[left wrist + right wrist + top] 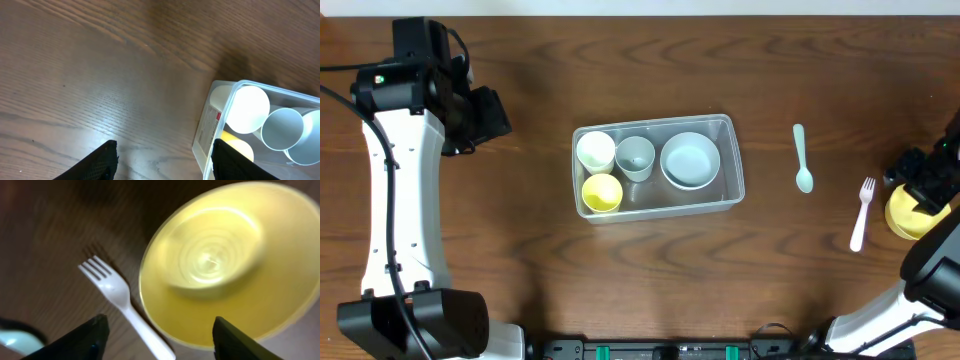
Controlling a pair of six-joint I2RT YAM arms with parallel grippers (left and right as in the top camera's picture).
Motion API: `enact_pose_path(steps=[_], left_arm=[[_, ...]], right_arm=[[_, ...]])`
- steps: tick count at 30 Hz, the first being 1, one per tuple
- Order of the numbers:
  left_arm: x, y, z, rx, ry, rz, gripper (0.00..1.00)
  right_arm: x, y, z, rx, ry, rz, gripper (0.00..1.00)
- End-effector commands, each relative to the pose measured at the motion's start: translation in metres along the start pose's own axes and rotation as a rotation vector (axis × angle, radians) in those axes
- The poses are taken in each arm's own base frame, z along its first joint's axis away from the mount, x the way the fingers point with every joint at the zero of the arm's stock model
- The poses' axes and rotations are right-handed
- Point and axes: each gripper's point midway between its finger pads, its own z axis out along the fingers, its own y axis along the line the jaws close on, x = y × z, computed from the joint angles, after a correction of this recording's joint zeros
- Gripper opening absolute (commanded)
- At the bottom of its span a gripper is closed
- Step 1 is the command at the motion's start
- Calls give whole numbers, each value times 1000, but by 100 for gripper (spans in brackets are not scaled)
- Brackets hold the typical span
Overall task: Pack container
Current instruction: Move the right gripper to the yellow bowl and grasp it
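Note:
My right gripper is above the yellow bowl's rim (889,211) (159,329) by the white fork. It will move down to it next.
The clear plastic container (660,121) sits mid-table. It holds a white cup (595,150), a grey cup (635,157), a yellow cup (602,192) and a pale bowl (690,160). My left gripper (480,118) is open and empty, above the bare table left of the container. In the left wrist view the container's corner (210,132) and the white cup (247,110) show beside my open fingers (162,162). My right gripper (925,185) is open over a yellow bowl (908,218) at the right edge. The right wrist view shows that bowl (225,260) just below the open fingers (160,340).
A white fork (861,215) lies left of the yellow bowl, and it also shows in the right wrist view (117,295). A mint spoon (803,160) lies between the container and the fork.

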Motion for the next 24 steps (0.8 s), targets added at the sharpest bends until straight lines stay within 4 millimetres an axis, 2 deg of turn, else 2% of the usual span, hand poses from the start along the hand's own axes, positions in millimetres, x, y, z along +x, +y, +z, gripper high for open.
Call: enact_pose_path(steps=[1, 3, 8, 9, 17, 21, 24], left_arm=[[2, 3, 2, -8, 9, -9, 61], [2, 2, 2, -8, 9, -9, 61], [2, 3, 2, -9, 11, -9, 61], [2, 3, 2, -9, 11, -9, 61], [2, 3, 2, -9, 11, -9, 61], [2, 3, 2, -9, 11, -9, 61], [2, 3, 2, -9, 11, -9, 61]], right_arm=[[6, -3, 17, 8, 37, 14, 62], [9, -3, 23, 12, 50, 7, 54], [11, -4, 31, 19, 69, 6, 22], [11, -4, 31, 19, 69, 6, 18], [11, -4, 31, 21, 68, 6, 1], [9, -3, 30, 15, 62, 6, 1], [5, 6, 19, -30, 49, -5, 1]])
